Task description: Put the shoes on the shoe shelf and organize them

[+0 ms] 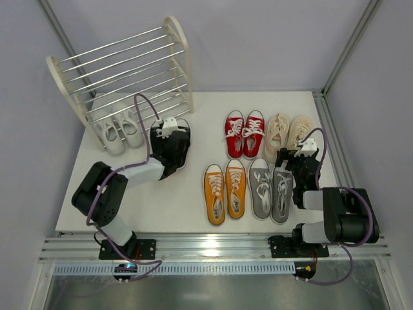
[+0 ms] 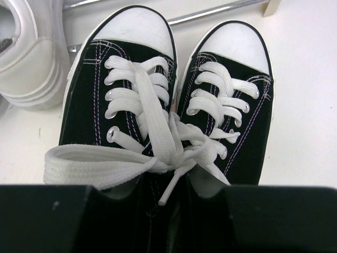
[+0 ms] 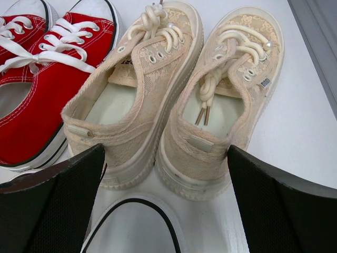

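My left gripper carries the black pair (image 1: pixel 182 145) outward onto the empty bottom rods beside the white pair next.
The shoe shelf (image 1: pixel 129 64) stands at the back left, with the white pair (image 1: pixel 119 132) at its foot. My left gripper (image 1: pixel 173 139) sits over the black pair (image 1: pixel 182 145) just in front of the shelf's right end. In the left wrist view the left gripper (image 2: pixel 179 191) is shut on the adjoining inner walls of the black pair (image 2: pixel 126 95), one finger in each shoe. My right gripper (image 1: pixel 298 158) is open. In the right wrist view the right gripper (image 3: pixel 166 150) stands wide just behind the heels of the beige pair (image 3: pixel 174 89), over a grey shoe's white toe cap (image 3: pixel 131 226).
The red pair (image 1: pixel 244 132) sits left of the beige pair (image 1: pixel 287 132). The orange pair (image 1: pixel 224 190) and grey pair (image 1: pixel 271 187) lie in the front row. A shelf rod (image 2: pixel 210 11) is close ahead of the black pair, and a white shoe (image 2: pixel 26 52) is close to its left.
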### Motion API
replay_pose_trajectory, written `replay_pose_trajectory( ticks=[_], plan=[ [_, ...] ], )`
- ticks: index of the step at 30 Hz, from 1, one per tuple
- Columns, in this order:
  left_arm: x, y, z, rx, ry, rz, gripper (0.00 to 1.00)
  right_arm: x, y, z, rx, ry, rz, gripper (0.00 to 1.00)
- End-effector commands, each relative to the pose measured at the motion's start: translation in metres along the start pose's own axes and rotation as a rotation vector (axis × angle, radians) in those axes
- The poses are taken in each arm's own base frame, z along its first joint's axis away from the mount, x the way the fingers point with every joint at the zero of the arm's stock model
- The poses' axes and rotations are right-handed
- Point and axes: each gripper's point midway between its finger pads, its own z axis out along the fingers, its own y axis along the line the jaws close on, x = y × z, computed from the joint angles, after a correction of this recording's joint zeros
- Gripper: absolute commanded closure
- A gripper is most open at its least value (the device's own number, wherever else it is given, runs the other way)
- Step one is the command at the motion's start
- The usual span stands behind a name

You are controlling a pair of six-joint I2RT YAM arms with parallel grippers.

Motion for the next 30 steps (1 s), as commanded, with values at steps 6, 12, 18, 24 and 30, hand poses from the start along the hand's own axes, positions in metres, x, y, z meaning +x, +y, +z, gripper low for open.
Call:
replay_pose_trajectory(
  ticks=[6, 12, 18, 24, 30],
  plan=[
    [-0.101, -0.004, 0.028, 0.008, -0.278, -0.255, 1.00, -0.034, 0.001, 0.005, -0.003, -0.117, 0.001, 0.03],
    [-0.135, 0.004, 0.051, -0.013, -0.368, -0.367, 1.00, -0.034, 0.001, 0.005, -0.005, -0.118, 0.001, 0.03],
    [-0.154, 0.005, 0.081, -0.029, -0.419, -0.424, 1.00, -0.033, 0.001, 0.005, -0.003, -0.115, 0.000, 0.03],
    [-0.172, 0.007, 0.102, -0.072, -0.468, -0.451, 1.00, -0.033, 0.001, 0.005, -0.005, -0.115, 0.001, 0.03],
    [-0.177, 0.011, 0.140, -0.106, -0.471, -0.479, 1.00, -0.033, 0.001, 0.005, -0.005, -0.115, 0.001, 0.03]
  ],
)
